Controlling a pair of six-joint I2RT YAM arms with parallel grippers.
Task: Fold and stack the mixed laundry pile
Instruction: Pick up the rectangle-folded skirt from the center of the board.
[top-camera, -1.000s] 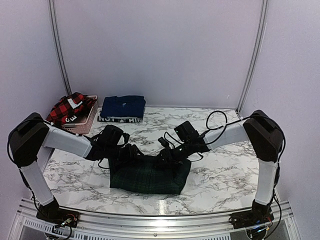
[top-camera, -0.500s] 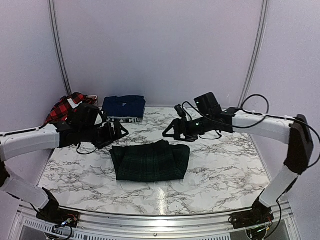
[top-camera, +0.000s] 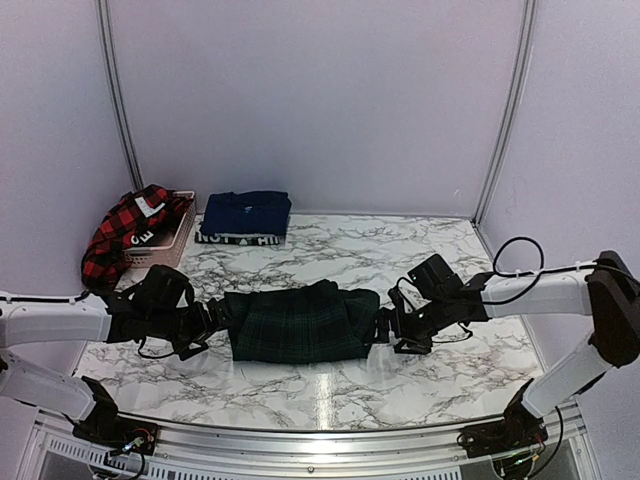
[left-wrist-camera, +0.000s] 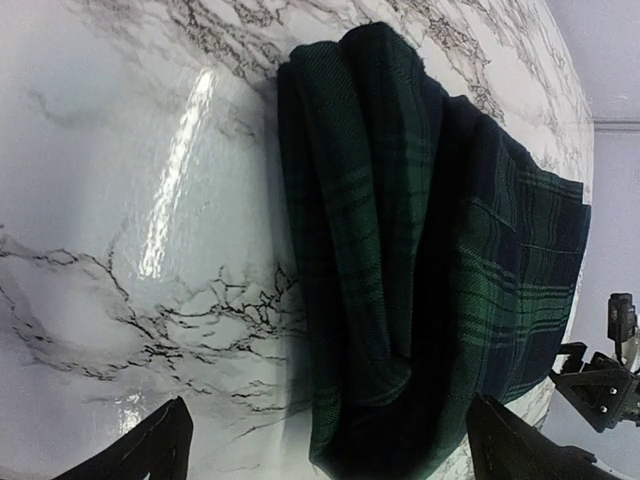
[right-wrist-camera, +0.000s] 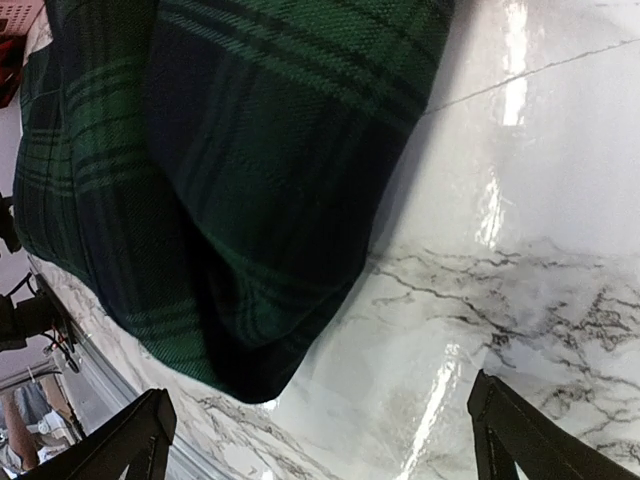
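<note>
My left gripper's open fingers reach only a corner, so it will slide low to the right in the top view onto the plaid piece's folded end (top-camera: 239, 326) (left-wrist-camera: 372, 400) and close.
A folded dark green plaid piece (top-camera: 300, 322) lies in the middle of the marble table. My left gripper (top-camera: 215, 322) sits low at its left end, open. My right gripper (top-camera: 383, 325) sits low at its right end, also open. In the left wrist view the plaid's (left-wrist-camera: 420, 250) end lies between the spread fingers of the left gripper (left-wrist-camera: 330, 445). In the right wrist view a plaid corner (right-wrist-camera: 220, 150) reaches between the spread fingers of the right gripper (right-wrist-camera: 320, 425). A folded navy piece (top-camera: 246, 213) with a white lettered band lies at the back. The red-and-black checked shirt (top-camera: 125, 225) hangs over the basket.
A pink perforated basket (top-camera: 170, 240) stands at the back left against the wall, next to the navy piece. Bare marble table (top-camera: 440, 260) shows at the back right. The table's metal front rail (top-camera: 320, 440) runs along the near edge.
Both grippers let go of the plaid's back edge, lifted away and opened wide. They have since come down low at the plaid's left and right ends.
</note>
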